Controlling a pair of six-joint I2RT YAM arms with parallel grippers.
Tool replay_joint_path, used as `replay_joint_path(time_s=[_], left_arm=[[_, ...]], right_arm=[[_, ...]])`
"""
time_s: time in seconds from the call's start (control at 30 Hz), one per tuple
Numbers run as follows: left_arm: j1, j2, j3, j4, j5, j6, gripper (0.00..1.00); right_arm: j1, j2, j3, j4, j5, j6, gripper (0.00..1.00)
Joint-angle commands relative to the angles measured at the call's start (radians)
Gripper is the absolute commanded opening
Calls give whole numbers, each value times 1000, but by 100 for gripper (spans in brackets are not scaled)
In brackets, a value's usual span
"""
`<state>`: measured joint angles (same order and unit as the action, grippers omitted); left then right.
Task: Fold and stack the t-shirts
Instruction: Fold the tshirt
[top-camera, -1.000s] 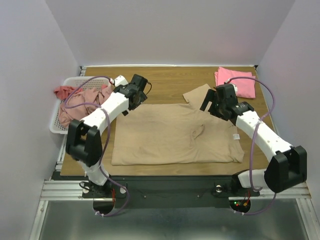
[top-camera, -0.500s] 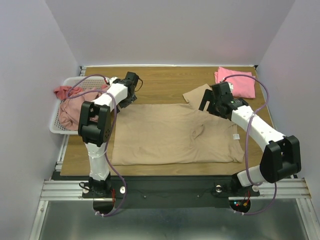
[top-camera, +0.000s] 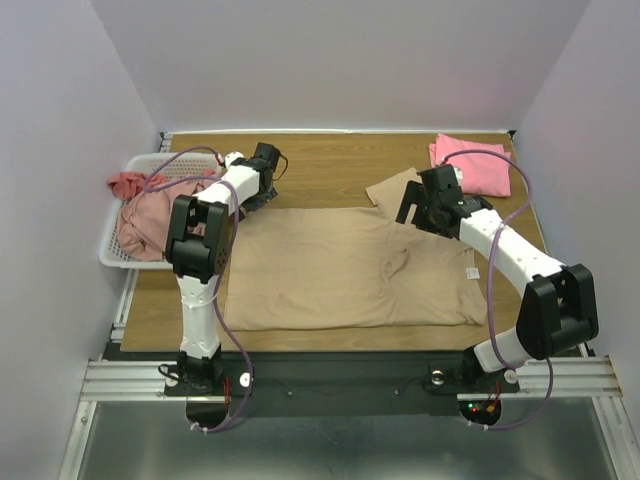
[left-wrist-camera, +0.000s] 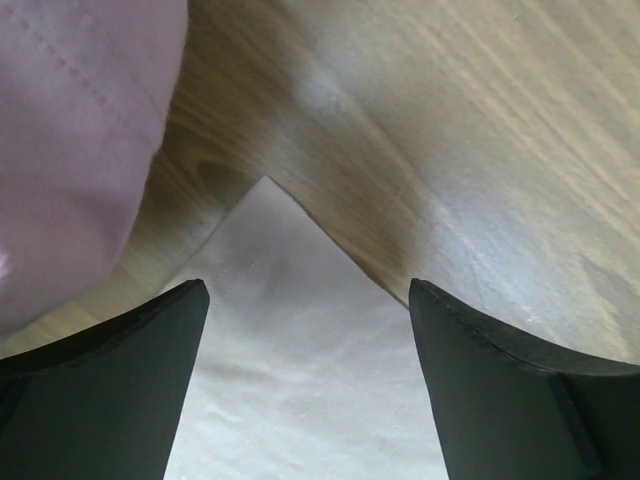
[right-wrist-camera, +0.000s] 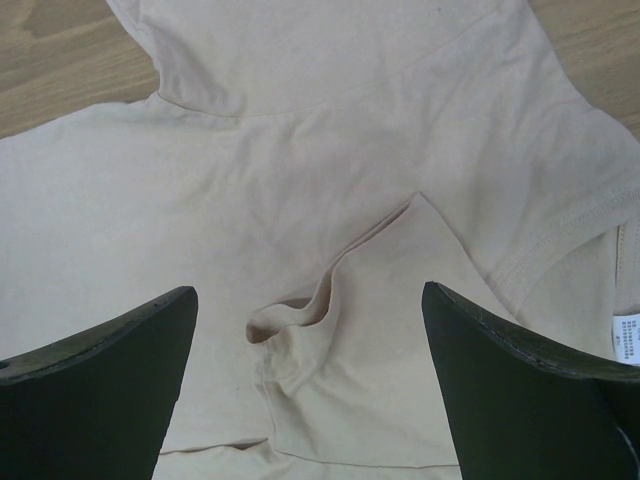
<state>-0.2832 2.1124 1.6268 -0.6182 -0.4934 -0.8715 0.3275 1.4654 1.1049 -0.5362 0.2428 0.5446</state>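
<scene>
I will lower my left gripper slightly onto the tan t-shirt's far corner (left-wrist-camera: 275, 245) and close it, as that corner lies flat between its open fingers.
A large tan t-shirt (top-camera: 340, 265) lies spread flat in the middle of the table, with one sleeve (top-camera: 392, 187) pointing to the back. My left gripper (top-camera: 250, 198) is open and low over the shirt's far left corner (left-wrist-camera: 290, 340), which lies between its fingers. My right gripper (top-camera: 410, 210) is open above the shirt's upper right part, over a raised wrinkle (right-wrist-camera: 325, 300). A bright pink t-shirt (top-camera: 472, 165) lies folded at the back right. Dusty-pink (top-camera: 150, 210) and salmon-red (top-camera: 125, 183) t-shirts lie bunched in the basket.
A white mesh basket (top-camera: 113, 245) stands at the table's left edge. Pinkish cloth (left-wrist-camera: 70, 150) fills the upper left of the left wrist view, next to the tan corner. A white label (right-wrist-camera: 626, 335) shows at the shirt's collar. Bare wood (top-camera: 340, 165) lies behind the shirt.
My left arm has folded back, bringing its gripper left and down to the tan shirt's far left corner. My right gripper has shifted slightly left and back over the shirt.
</scene>
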Motion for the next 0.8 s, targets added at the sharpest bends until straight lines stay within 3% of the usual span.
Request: replay_joint_path(time_s=[0.0, 0.23, 0.33, 0.53, 0.67, 0.77], left_arm=[[7, -17, -21, 25, -30, -9, 92], [19, 24, -25, 41, -36, -18, 88], [19, 26, -44, 58, -24, -20, 81], [19, 41, -65, 61, -17, -32, 61], [19, 35, -82, 60, -4, -34, 33], [19, 9, -110, 61, 3, -40, 29]], right_arm=[[-5, -2, 9, 54, -5, -15, 100], [-5, 3, 1, 59, -7, -21, 100], [-5, 4, 1, 62, -7, -23, 100], [-5, 13, 0, 67, -14, -26, 100], [-5, 18, 4, 68, -10, -28, 100], [-5, 29, 19, 68, -2, -26, 100]])
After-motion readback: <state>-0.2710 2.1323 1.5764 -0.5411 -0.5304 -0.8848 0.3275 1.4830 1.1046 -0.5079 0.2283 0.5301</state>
